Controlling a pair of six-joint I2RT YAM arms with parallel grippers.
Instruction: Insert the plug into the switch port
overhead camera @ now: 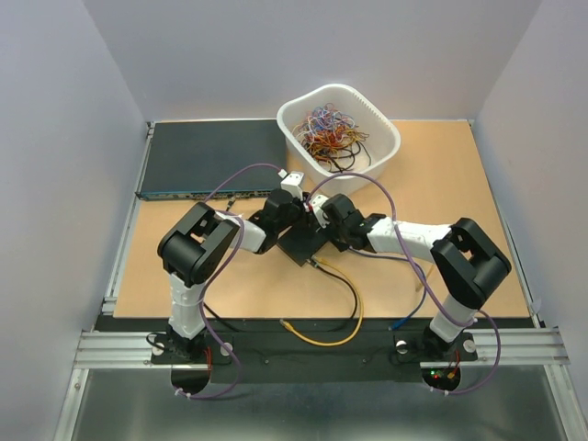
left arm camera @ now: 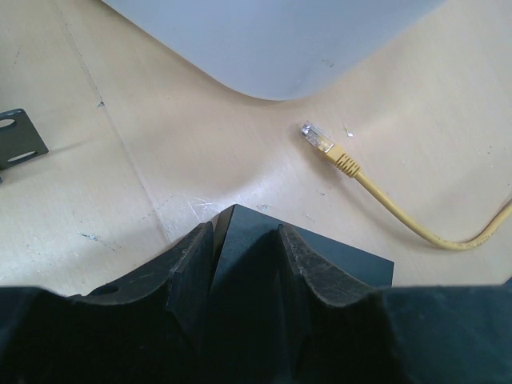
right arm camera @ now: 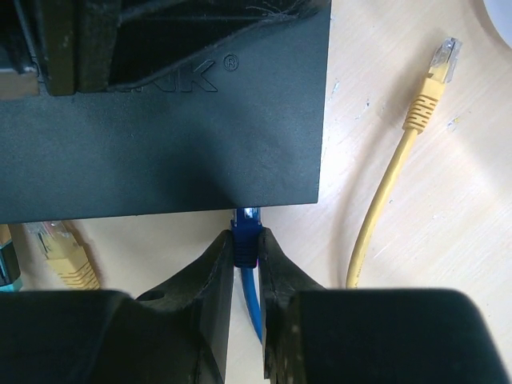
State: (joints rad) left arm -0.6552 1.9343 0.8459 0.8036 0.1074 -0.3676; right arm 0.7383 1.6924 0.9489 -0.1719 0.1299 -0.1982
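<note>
My right gripper will push to the left in the top view next, because the blue plug's clear tip still shows at the box (overhead camera: 303, 246) edge.
The small flat black box (overhead camera: 303, 246) lies mid-table between both arms. In the left wrist view my left gripper (left arm camera: 244, 234) is shut across a corner of the box (left arm camera: 336, 260). In the right wrist view my right gripper (right arm camera: 246, 238) is shut on the blue plug (right arm camera: 246, 228). The plug's clear tip touches the box's near edge (right arm camera: 160, 144). The ports themselves are hidden under that edge. In the top view the left gripper (overhead camera: 292, 216) and the right gripper (overhead camera: 323, 219) meet over the box.
A yellow cable (overhead camera: 340, 294) loops in front of the box; its free plug (left arm camera: 316, 138) lies on the wood. Another yellow plug (right arm camera: 62, 254) sits at the box edge. A white basket of cables (overhead camera: 338, 129) and a wide dark rack unit (overhead camera: 207, 158) stand behind.
</note>
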